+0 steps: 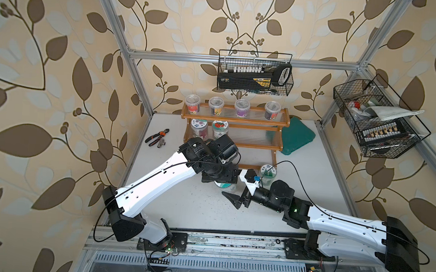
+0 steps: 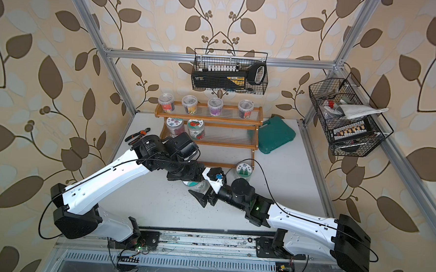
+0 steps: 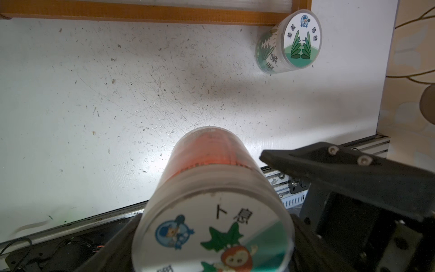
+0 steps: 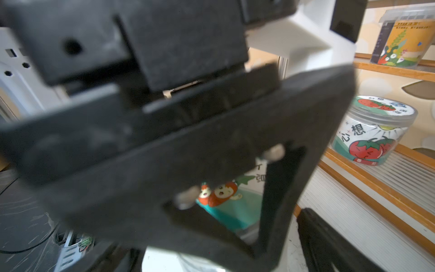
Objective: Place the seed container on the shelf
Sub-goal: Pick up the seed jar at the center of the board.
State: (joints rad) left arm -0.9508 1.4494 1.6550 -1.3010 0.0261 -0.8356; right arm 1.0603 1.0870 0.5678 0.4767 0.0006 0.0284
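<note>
The right gripper edges toward the seed container's body (image 1: 229,189) (image 4: 202,262) ahead of its open fingers next and closes, because the left gripper covers the seed container's lid end.
A clear seed container (image 3: 207,179) with a carrot label on its lid sits between the jaws of my left gripper (image 3: 213,247), which is shut on its sides. In both top views only its rim (image 1: 225,186) shows under the left wrist, in front of the shelf (image 1: 234,121). It is held up clear of the table. My right gripper (image 1: 239,194) stands open right beside it, holding nothing. The shelf's orange-brown frame (image 2: 207,120) has clear ribbed tiers. A second seed jar (image 1: 268,171) with a green label stands on the table at the shelf's front right corner.
Several jars stand on the shelf's top tier (image 1: 242,107) and two on the left of its middle tier (image 1: 220,127). Pliers (image 1: 158,136) lie to the left, a green case (image 1: 297,137) to the right. Black wire baskets (image 1: 255,72) (image 1: 376,119) hang above.
</note>
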